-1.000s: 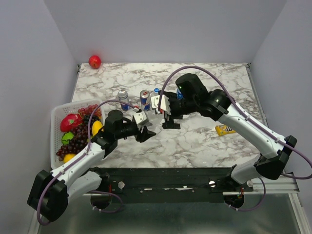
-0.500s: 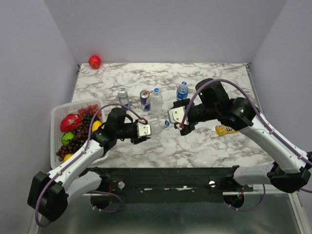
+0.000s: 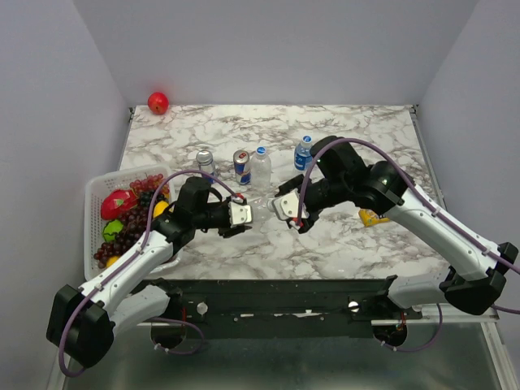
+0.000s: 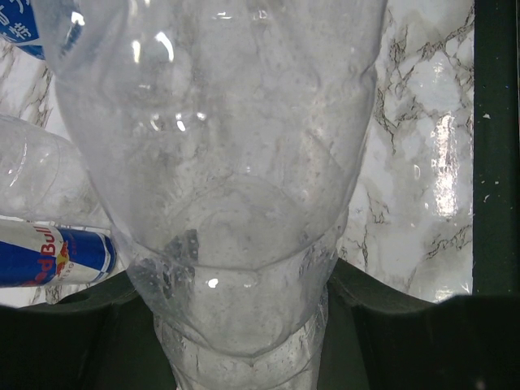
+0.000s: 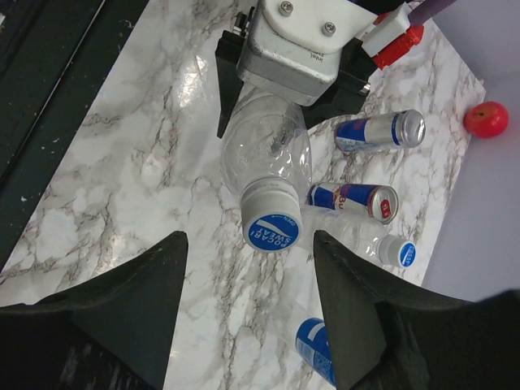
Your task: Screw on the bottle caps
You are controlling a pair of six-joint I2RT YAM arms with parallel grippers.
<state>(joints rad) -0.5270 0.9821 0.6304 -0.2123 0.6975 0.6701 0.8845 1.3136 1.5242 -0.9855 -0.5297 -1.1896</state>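
Observation:
I will next turn my left gripper so the neck of the held bottle goes up, move it outward toward the standing capped bottle and let go, because that one is outward of my gripper.
My left gripper is shut on a clear unlabelled bottle, holding it level above the table with its neck towards the right arm. This bottle fills the left wrist view, the left gripper clamped round its lower body. A white cap with a blue top sits on its mouth. My right gripper faces that cap end-on. Its dark fingers stand either side of the cap with gaps showing, so it is open. In the top view the right gripper is level with the bottle's neck.
Behind stand two blue-and-silver cans, a capped clear bottle and a blue-labelled bottle. A white basket of fruit sits at the left, a yellow packet at the right, a red apple at the far corner.
My left gripper shifted the bottle slightly and then held still. The right gripper moved across to the cap, and its jaws have narrowed.

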